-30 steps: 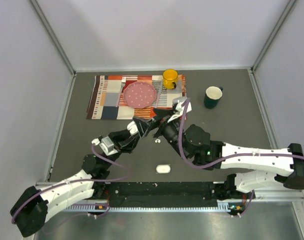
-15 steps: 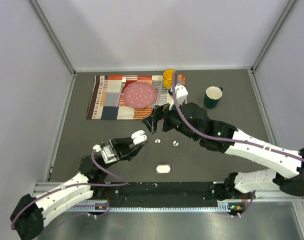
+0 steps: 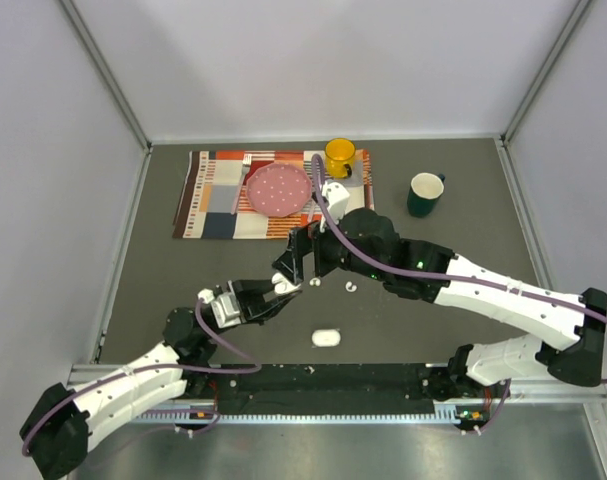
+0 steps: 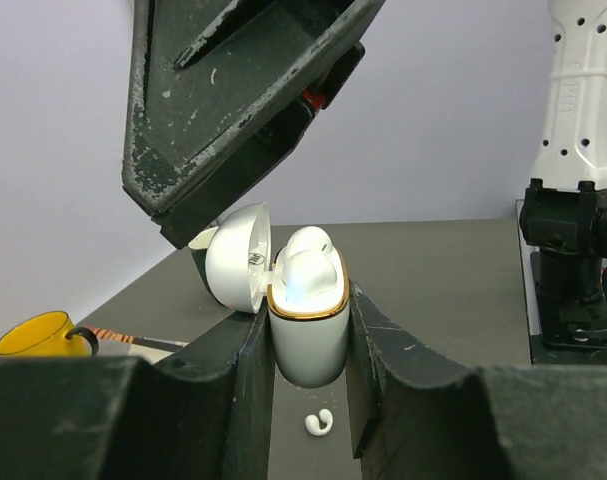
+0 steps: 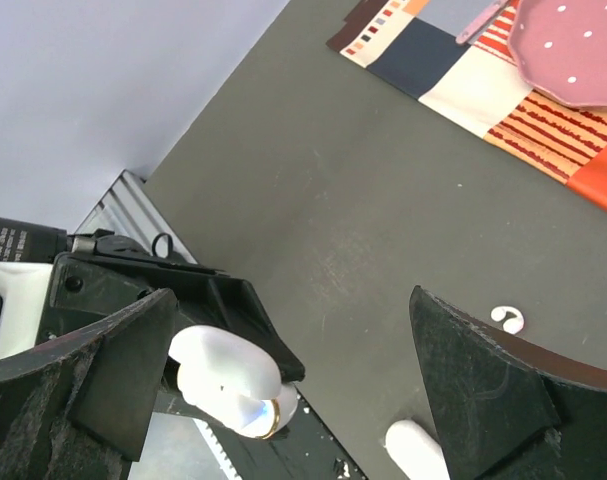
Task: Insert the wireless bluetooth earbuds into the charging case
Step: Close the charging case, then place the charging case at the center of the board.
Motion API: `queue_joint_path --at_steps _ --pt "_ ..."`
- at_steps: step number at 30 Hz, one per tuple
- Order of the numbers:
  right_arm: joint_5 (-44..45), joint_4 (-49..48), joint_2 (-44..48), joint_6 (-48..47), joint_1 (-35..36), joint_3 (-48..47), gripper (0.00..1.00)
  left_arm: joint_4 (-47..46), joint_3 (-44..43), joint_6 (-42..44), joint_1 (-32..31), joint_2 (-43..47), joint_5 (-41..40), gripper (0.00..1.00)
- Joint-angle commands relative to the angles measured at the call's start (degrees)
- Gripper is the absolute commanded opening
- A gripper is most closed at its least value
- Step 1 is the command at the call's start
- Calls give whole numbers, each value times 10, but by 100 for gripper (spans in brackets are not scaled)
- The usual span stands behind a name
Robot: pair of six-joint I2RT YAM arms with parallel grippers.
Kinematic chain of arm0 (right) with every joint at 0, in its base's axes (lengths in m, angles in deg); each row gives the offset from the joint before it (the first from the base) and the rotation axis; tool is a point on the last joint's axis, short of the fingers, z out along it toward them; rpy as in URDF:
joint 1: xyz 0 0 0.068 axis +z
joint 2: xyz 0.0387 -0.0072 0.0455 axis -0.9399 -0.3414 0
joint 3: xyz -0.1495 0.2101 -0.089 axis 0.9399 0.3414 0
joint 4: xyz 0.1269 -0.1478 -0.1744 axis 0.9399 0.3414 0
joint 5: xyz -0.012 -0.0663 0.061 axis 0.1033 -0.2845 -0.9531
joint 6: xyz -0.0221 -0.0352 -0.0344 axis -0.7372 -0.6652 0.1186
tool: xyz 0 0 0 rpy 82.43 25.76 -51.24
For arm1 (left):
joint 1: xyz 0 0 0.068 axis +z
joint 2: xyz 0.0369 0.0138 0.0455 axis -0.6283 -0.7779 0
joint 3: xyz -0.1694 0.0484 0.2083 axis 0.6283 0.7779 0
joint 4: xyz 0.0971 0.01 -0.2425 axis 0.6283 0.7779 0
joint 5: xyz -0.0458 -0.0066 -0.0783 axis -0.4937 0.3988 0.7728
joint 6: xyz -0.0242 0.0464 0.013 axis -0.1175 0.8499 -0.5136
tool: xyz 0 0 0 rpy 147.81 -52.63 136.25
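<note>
My left gripper moves outward next, tilting and lowering to release the case on the bare tabletop by the placemat, since earbud heads already sit inside.
My left gripper (image 3: 279, 293) is shut on a white charging case (image 3: 287, 288) and holds it upright above the table. In the left wrist view the case (image 4: 306, 335) sits between the fingers with its lid (image 4: 238, 258) open, and white earbud heads (image 4: 308, 262) show inside the gold rim. My right gripper (image 3: 301, 262) is open and empty, close above the case, which shows by its left finger (image 5: 228, 385). Two loose earbuds (image 3: 314, 283) (image 3: 350, 288) lie on the table; one shows under the case (image 4: 319, 423) and in the right wrist view (image 5: 506, 318).
A second white case (image 3: 326, 338) lies shut near the front edge, also in the right wrist view (image 5: 413, 445). A striped placemat (image 3: 218, 195) with a pink plate (image 3: 278, 188) and a yellow mug (image 3: 340, 155) lies at the back; a dark green mug (image 3: 424, 193) stands at the back right.
The two grippers moved a little toward the front from their meeting point near the mat, ending close together. The left one lowered the case toward the front; the right one then came left and down over it.
</note>
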Motion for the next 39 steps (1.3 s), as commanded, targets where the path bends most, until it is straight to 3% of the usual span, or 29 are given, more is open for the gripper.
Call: queue_joint_path --at_steps 1,10,19,27,31,34,39 --pt "-24 -16 -8 4 -1 -15 99 -42 -10 0 -2 -6 10 0" --pt "32 -3 -38 26 0 -4 99 -48 -3 -2 -2 5 -2 0" --pt "13 -5 4 36 0 67 99 22 -9 -42 -2 30 -139 0" --pt "116 -15 50 49 0 114 99 32 -32 -82 -1 -13 -193 0" --pt "260 6 83 84 -1 134 99 169 -86 -90 2 -51 -240 0" --pt "296 43 104 111 -14 135 99 262 -142 -136 24 -98 -291 0" --pt "289 59 142 135 -44 159 99 237 -157 -275 115 -178 -149 0"
